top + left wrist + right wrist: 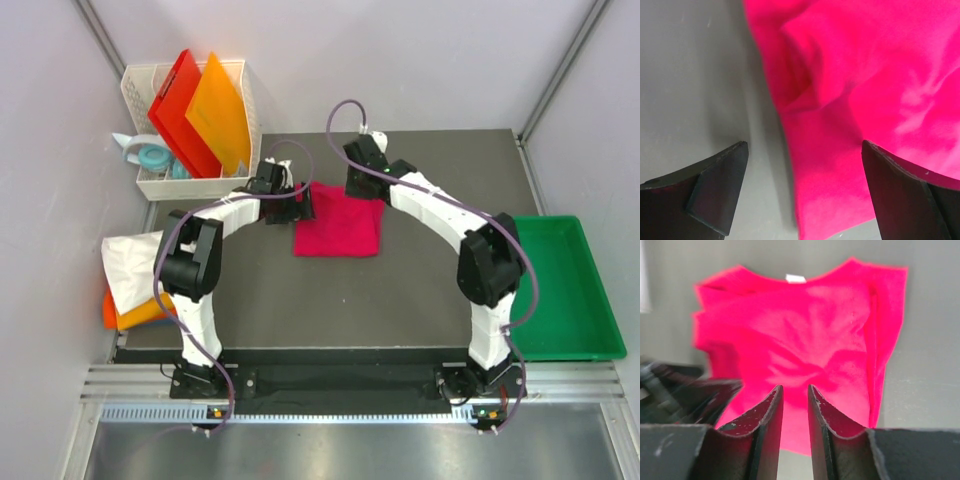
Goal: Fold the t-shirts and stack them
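One finger hangs over the bare table beside the t-shirt, so I will next lower my left gripper to its right in the top view, toward the t-shirt's cloth by the fold below the gripper.
A crimson-pink t-shirt lies folded into a rough square in the middle of the dark table; its collar and white label show in the right wrist view. My left gripper hovers wide open over the shirt's far left corner, with the cloth edge passing between the fingers untouched. My right gripper hangs over the far edge, its jaws a narrow gap apart with nothing between them. A white t-shirt lies on an orange one at the table's left edge.
A white basket at the back left holds a red board and an orange board. Pale blue rolls lie beside them. A green tray stands at the right edge.
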Robot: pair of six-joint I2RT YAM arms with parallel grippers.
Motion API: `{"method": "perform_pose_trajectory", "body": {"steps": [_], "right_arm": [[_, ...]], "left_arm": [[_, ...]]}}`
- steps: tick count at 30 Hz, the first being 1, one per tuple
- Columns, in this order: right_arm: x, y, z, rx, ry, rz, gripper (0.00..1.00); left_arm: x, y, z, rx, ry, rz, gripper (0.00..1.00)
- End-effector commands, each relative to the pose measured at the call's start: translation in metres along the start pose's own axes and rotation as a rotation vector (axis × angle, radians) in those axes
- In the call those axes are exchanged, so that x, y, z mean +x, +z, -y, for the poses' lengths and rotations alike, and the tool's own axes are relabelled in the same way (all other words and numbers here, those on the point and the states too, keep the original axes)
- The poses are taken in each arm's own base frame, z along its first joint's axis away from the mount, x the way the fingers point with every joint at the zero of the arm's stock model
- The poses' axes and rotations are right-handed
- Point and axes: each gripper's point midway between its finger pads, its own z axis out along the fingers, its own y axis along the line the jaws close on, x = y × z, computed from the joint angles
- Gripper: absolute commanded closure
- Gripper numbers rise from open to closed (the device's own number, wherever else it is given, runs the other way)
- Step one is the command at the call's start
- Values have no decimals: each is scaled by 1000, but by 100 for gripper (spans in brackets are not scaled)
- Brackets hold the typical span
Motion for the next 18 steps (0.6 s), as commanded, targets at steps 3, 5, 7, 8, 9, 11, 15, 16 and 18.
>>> {"method": "perform_pose_trajectory", "body": {"steps": [3, 5, 7, 8, 9, 11, 15, 16, 18], "right_arm": [[-21, -37, 0, -8, 28, 76, 74], [-8, -35, 6, -2, 32, 61, 74], [4, -31, 9, 5, 33, 43, 74], [8, -31, 10, 7, 35, 36, 74], [10, -30, 10, 10, 35, 32, 74], [17, -29, 10, 14, 29, 22, 74], [23, -27, 10, 22, 27, 13, 74], [25, -25, 10, 24, 26, 8, 74], [29, -22, 11, 30, 26, 2, 74]], "left_arm": [[1, 15, 14, 102, -53, 11, 1], [3, 18, 17, 129, -67, 4, 1], [10, 24, 19, 162, -101, -30, 1], [12, 26, 20, 178, -114, -38, 1], [17, 29, 19, 190, -128, -55, 1], [21, 31, 18, 214, -153, -67, 1], [33, 36, 14, 248, -193, -105, 1], [34, 36, 15, 262, -208, -113, 1], [36, 36, 13, 260, -216, -118, 1]]}}
